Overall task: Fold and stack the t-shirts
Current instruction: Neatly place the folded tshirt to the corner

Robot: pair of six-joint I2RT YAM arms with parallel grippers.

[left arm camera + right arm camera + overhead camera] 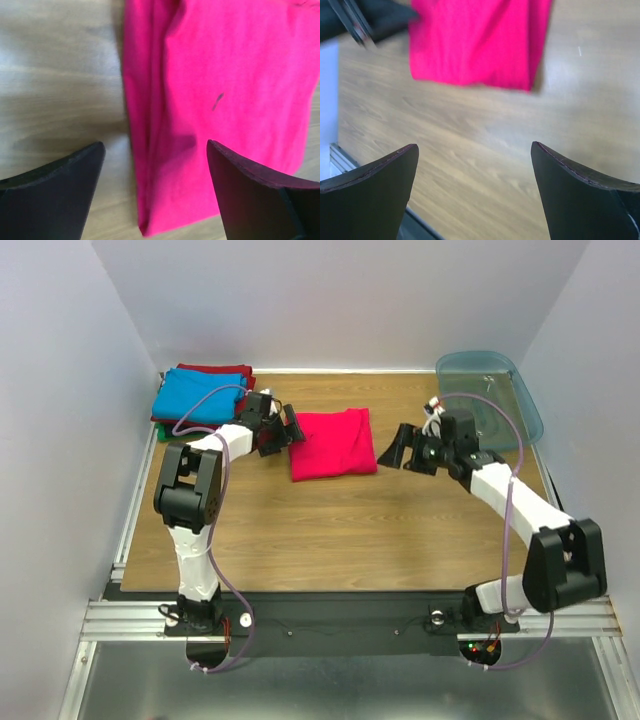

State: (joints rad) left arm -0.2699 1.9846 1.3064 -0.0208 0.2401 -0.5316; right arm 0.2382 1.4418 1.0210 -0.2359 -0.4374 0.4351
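The shirt's folded edge (pixel 295 445) (pixel 145 111) next to the dark mark is below and slightly outward, so my left gripper needs to go down and outward next, with its fingers on both sides of the shirt's edge, and close.
A bright pinkish-red t-shirt (pixel 333 443) lies folded in the middle of the table; it fills the left wrist view (pixel 215 90) and shows at the top of the right wrist view (pixel 475 40). My left gripper (pixel 290 430) is open at the shirt's left edge, its jaws straddling that edge without holding it. My right gripper (pixel 398 449) is open and empty just right of the shirt, over bare wood. A stack of folded shirts stands at the back left, sky blue (pixel 200 397) on top, dark red (pixel 215 370) and green edges below.
A translucent blue-grey plastic bin (pixel 492 395) stands at the back right, behind my right arm. White walls close in the table on three sides. The table's (pixel 340 530) near edge meets a metal rail.
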